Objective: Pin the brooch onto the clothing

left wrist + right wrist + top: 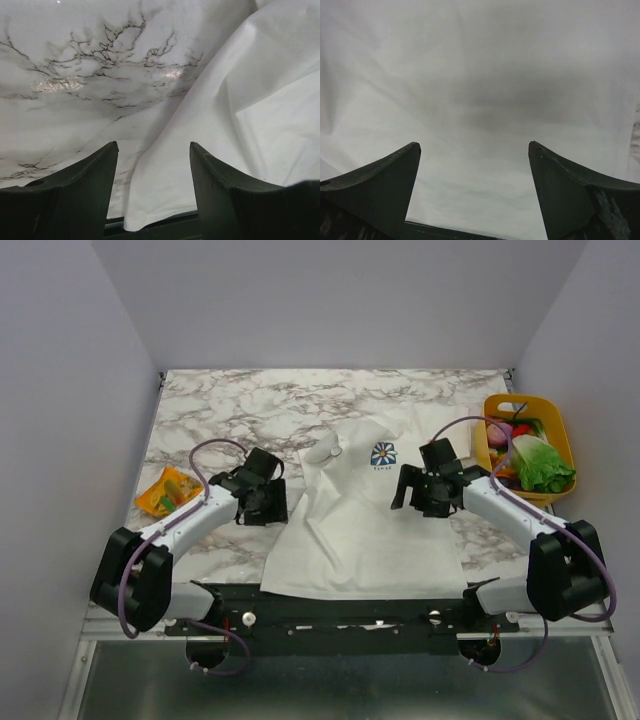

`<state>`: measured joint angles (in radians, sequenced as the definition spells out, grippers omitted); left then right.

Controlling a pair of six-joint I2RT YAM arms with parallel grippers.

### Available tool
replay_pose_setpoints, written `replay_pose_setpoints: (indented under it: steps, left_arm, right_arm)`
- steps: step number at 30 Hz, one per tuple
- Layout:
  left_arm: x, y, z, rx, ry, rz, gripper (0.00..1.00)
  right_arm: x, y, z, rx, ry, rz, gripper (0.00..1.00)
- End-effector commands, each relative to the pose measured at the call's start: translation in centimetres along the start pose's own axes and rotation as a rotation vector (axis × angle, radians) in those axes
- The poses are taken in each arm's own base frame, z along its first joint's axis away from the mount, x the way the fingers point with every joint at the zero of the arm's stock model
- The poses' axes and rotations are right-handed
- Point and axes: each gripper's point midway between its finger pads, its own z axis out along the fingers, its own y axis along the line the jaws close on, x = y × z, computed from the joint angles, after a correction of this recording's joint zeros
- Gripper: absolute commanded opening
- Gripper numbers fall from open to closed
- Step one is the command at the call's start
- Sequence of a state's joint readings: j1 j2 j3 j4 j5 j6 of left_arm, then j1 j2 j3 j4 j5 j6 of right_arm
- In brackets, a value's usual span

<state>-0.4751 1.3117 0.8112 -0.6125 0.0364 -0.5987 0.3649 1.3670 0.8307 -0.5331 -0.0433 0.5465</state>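
Note:
The shirt's basket-side edge near the hem (pixel 460 586) lies below my right gripper, toward my base, so it will move back and down onto it.
The clothing, a white T-shirt (pixel 360 530), lies rumpled in the middle of the marble table, with its blue flower print (pixel 383 454) on the chest. A tiny dark spot (pixel 337 451) sits left of the print on a raised fold; it may be the brooch, but it is too small to tell. My left gripper (pixel 264 508) stands open at the shirt's left edge. In the left wrist view the shirt's hem (pixel 210 150) runs between its fingers (pixel 153 150) with nothing gripped. My right gripper (pixel 410 494) is open wide over plain shirt fabric (pixel 480 90) and holds nothing (pixel 474 147).
A yellow basket (pixel 562 422) of vegetables stands at the right edge of the table. An orange and yellow packet (pixel 168 492) lies at the left edge. The black mounting rail (pixel 330 608) runs along the near edge, just under the shirt's hem.

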Motion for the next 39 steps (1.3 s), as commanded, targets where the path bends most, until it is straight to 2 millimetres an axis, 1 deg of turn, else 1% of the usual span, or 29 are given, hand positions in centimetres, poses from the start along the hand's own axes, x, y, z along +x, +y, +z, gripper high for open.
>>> replay_pose_setpoints:
  steps: [1,2,3,5,6,8,9,11,12,13,14,15,17,18,20,21,24,25,26,27,28,29,30,31,32,33,35,36,39]
  left_arm:
    - [1.2,0.0,1.9,-0.061,0.057,0.02,0.64]
    - [1.1,-0.2,2.6,-0.064,0.056,0.03,0.62]
    - [0.1,-1.1,3.2,-0.04,0.026,0.042,0.61]
    - [-0.1,-1.9,4.7,-0.036,0.036,0.075,0.58]
    - [-1.2,-3.0,5.1,-0.01,0.001,0.083,0.57]
    - [-1.5,-3.6,6.5,-0.002,0.012,0.094,0.52]
    - [-2.5,-4.4,6.9,0.013,-0.011,0.097,0.5]
    - [-2.8,-4.3,8.1,-0.004,0.002,0.106,0.26]
    - [-4.0,-4.7,8.2,-0.008,-0.021,0.107,0.16]
    - [-4.5,-4.2,8.7,-0.034,-0.027,0.1,0.0]
    - [-5.5,-3.5,8.9,-0.046,-0.041,0.072,0.0]
    - [-6.8,-3.2,8.9,-0.042,-0.067,0.047,0.0]
    - [-8.0,-2.3,9.3,-0.027,-0.073,-0.003,0.0]
    - [-10.1,-0.7,9.2,-0.033,-0.105,-0.062,0.0]
    - [-11.6,1.1,9.1,-0.051,-0.126,-0.11,0.0]
    - [-13.0,2.4,8.8,-0.062,-0.152,-0.148,0.0]
    - [-14.9,3.7,8.2,-0.034,-0.179,-0.194,0.0]
    - [-15.5,4.1,7.7,-0.021,-0.192,-0.2,0.04]
    - [-15.7,3.9,7.4,-0.005,-0.194,-0.181,0.16]
    - [-15.7,3.7,7.0,0.007,-0.194,-0.165,0.28]
    - [-15.7,3.4,6.2,0.014,-0.203,-0.159,0.45]
    - [-15.4,3.5,5.9,0.011,-0.202,-0.161,0.5]
    - [-14.3,4.1,5.8,-0.015,-0.178,-0.17,0.54]
    - [-14.1,4.4,5.0,-0.03,-0.193,-0.173,0.58]
    - [-13.5,4.8,4.7,-0.051,-0.186,-0.181,0.6]
    - [-11.9,5.6,4.6,-0.086,-0.153,-0.197,0.6]
    - [-10.9,7.0,3.8,-0.156,-0.158,-0.217,0.61]
    - [-9.4,7.8,3.7,-0.195,-0.119,-0.226,0.61]
    - [-7.6,9.6,3.3,-0.288,-0.082,-0.238,0.61]
  right_arm:
    - [1.5,-1.8,-0.6,0.089,0.033,0.062,0.97]
    - [1.3,-1.8,-0.6,0.092,0.029,0.062,0.97]
    - [1.0,-1.6,-0.7,0.09,0.023,0.057,0.97]
    - [0.9,-1.6,-0.5,0.099,0.031,0.052,0.97]
    - [0.7,-1.6,-0.4,0.1,0.03,0.051,0.98]
    - [0.5,-1.7,0.0,0.11,0.037,0.046,0.98]
    - [0.5,-1.7,0.2,0.115,0.039,0.043,0.98]
    - [0.3,-1.8,0.5,0.12,0.04,0.042,0.98]
    - [0.4,-1.9,0.9,0.125,0.047,0.044,0.98]
    - [0.2,-1.9,1.0,0.123,0.045,0.045,0.98]
    - [0.2,-1.9,1.2,0.122,0.048,0.044,0.98]
    - [0.2,-2.0,1.4,0.128,0.05,0.043,0.98]
    - [0.0,-2.2,1.5,0.132,0.049,0.046,0.97]
    - [0.0,-2.3,1.5,0.133,0.048,0.044,0.97]
    - [-0.1,-2.5,1.6,0.141,0.046,0.042,0.97]
    - [-0.2,-2.7,1.6,0.146,0.044,0.041,0.97]
    - [-0.1,-2.9,1.5,0.152,0.045,0.035,0.97]
    - [0.0,-2.9,1.4,0.156,0.051,0.036,0.96]
    - [0.1,-3.0,1.3,0.159,0.057,0.035,0.96]
    - [0.4,-3.1,1.3,0.161,0.065,0.035,0.96]
    - [0.8,-3.3,1.1,0.166,0.081,0.034,0.96]
    - [1.2,-3.2,0.9,0.156,0.093,0.035,0.96]
    - [1.5,-3.2,0.8,0.15,0.103,0.034,0.96]
    - [2.1,-3.2,0.6,0.144,0.121,0.028,0.96]
    - [3.0,-2.8,0.4,0.108,0.157,0.028,0.95]
    - [3.5,-2.5,0.2,0.089,0.17,0.026,0.94]
    - [5.5,-1.8,-0.2,0.056,0.239,0.005,0.93]
    - [6.3,-1.6,-0.3,0.05,0.267,-0.006,0.93]
    - [9.4,-0.7,-0.7,0.033,0.369,-0.065,0.92]
